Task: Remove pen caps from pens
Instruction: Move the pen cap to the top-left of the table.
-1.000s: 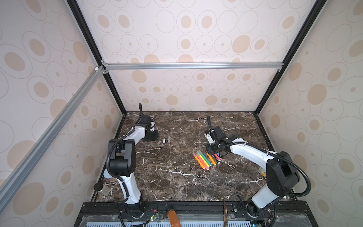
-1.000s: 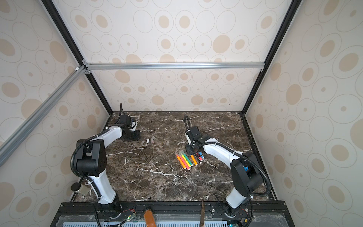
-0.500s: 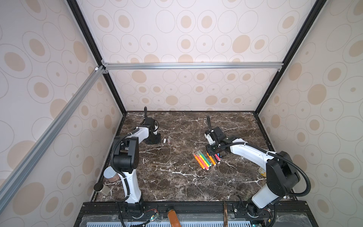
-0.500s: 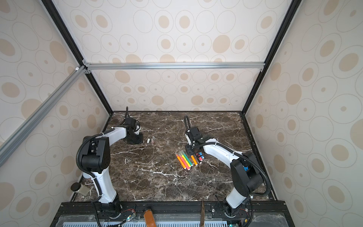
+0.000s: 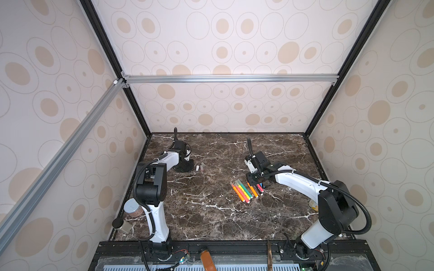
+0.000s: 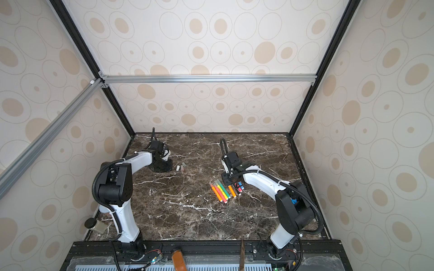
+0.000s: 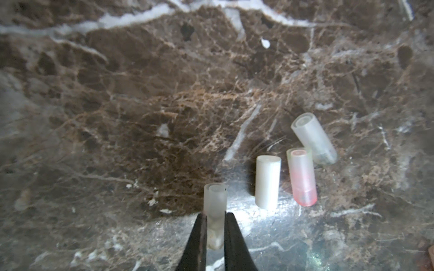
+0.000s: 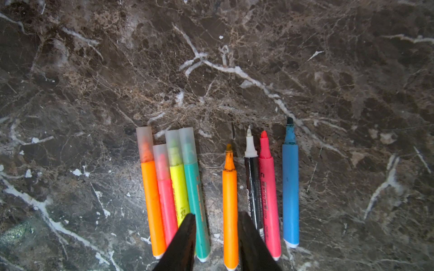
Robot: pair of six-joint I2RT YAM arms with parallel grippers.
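Note:
The left gripper is close beside bare marble by the white cap, so next it will move sideways onto that spot and release the translucent cap to join the others.
In the left wrist view my left gripper (image 7: 215, 214) is shut on a translucent pen cap (image 7: 215, 201) just above the marble. Three loose pen caps lie beside it: white (image 7: 267, 181), reddish (image 7: 301, 177), grey (image 7: 313, 138). Both top views show them (image 5: 200, 167) (image 6: 180, 167) just right of the left gripper (image 5: 185, 166). The pens (image 5: 244, 193) lie in a row. Orange (image 8: 150, 187), red, yellow and green ones wear caps; orange (image 8: 229, 206), black, red and blue (image 8: 290, 187) show bare tips. My right gripper (image 8: 217, 214) is open, straddling the bare orange pen.
The table is dark brown marble (image 5: 211, 211) boxed in by patterned walls. A grey-lidded can (image 5: 132, 207) and a black-lidded jar (image 5: 121, 225) stand at the front left corner. A yellowish object (image 5: 313, 205) sits behind the right arm by the right wall.
My left arm has swung its elbow inward and its jaws have narrowed onto the translucent cap. The right arm and the pens have not moved.

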